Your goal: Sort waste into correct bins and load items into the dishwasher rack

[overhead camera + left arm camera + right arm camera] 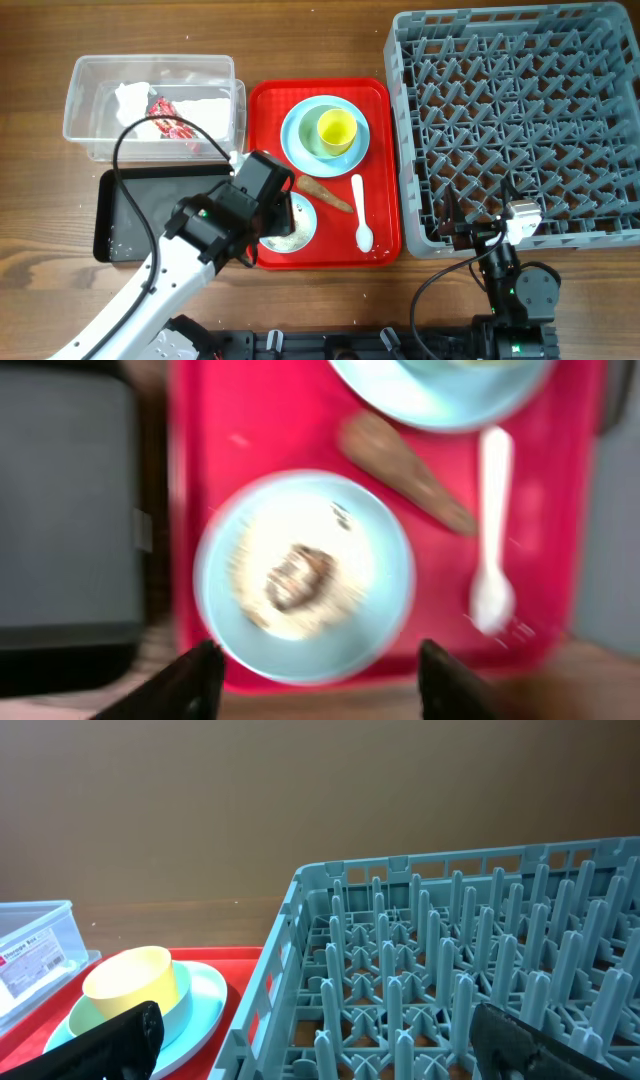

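Note:
The bowl's facing rim [315, 225] [407, 582] is next for my left gripper, which will move toward the spoon and go down onto that rim.
My left gripper [284, 214] [320, 665] is part open and hovers over a light-blue bowl [302, 234] [380, 620] holding rice-like crumbs [290, 575] on the red tray's front left. A brown stick [322, 191] [405, 468] and white spoon [361, 212] [490, 530] lie beside it. A yellow cup [336, 128] [130, 985] sits in a bowl on the plate [294, 140] [205, 1000]. The clear tub [80, 110] holds a white tissue [135, 98] and red wrapper [172, 125]. My right gripper [470, 226] [320, 1040] is open and empty at the grey rack's [520, 110] [450, 970] front-left corner.
The black tray [140, 200] [70, 510] lies left of the red tray [382, 200] [260, 420], partly under my left arm. The clear tub's corner shows in the right wrist view [35, 955]. Bare wooden table runs along the front edge.

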